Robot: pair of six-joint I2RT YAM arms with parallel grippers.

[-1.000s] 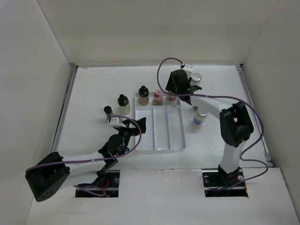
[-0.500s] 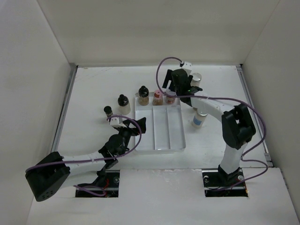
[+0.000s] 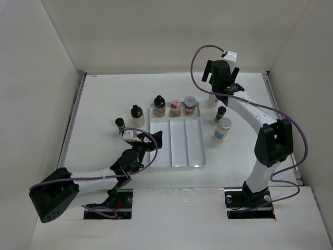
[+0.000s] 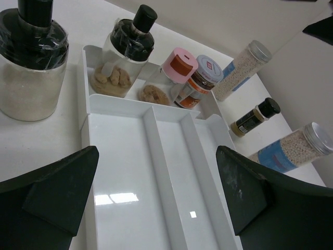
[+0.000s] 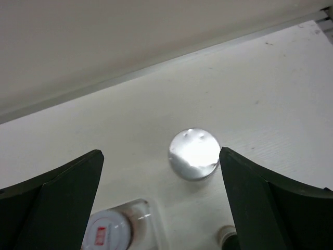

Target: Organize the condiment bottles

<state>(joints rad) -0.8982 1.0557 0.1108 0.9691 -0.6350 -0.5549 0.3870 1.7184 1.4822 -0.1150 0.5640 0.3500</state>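
Note:
I should lower the open fingers of my right gripper around the lid next, since the bottle of white beads stands below and its silver lid (image 3: 213,96) (image 5: 194,154) already shows between them.
The condiment bottles stand around a white divided tray (image 3: 177,148). Its far compartment holds a black-capped bottle (image 3: 159,105), a pink-capped one (image 3: 175,108) and a white-lidded jar (image 3: 189,104). Left of the tray are two black-capped bottles (image 3: 137,115) (image 3: 120,124). To its right stand a small black-capped bottle (image 3: 220,113) and a silver-lidded cylinder (image 3: 223,128). My right gripper (image 3: 221,78) hangs open above another silver lid (image 5: 194,154), nothing between its fingers. My left gripper (image 4: 157,156) is open over the tray's (image 4: 125,172) near-left corner, holding nothing.
White walls close in the table on the left, back and right. A metal rail (image 3: 73,120) runs along the left edge. The left arm lies low across the near-left table. Purple cables loop off both wrists.
My right gripper opened, let go of the white-lidded jar in the tray's far compartment, then rose and moved back and right over the silver-lidded cylinder. The left arm stayed still.

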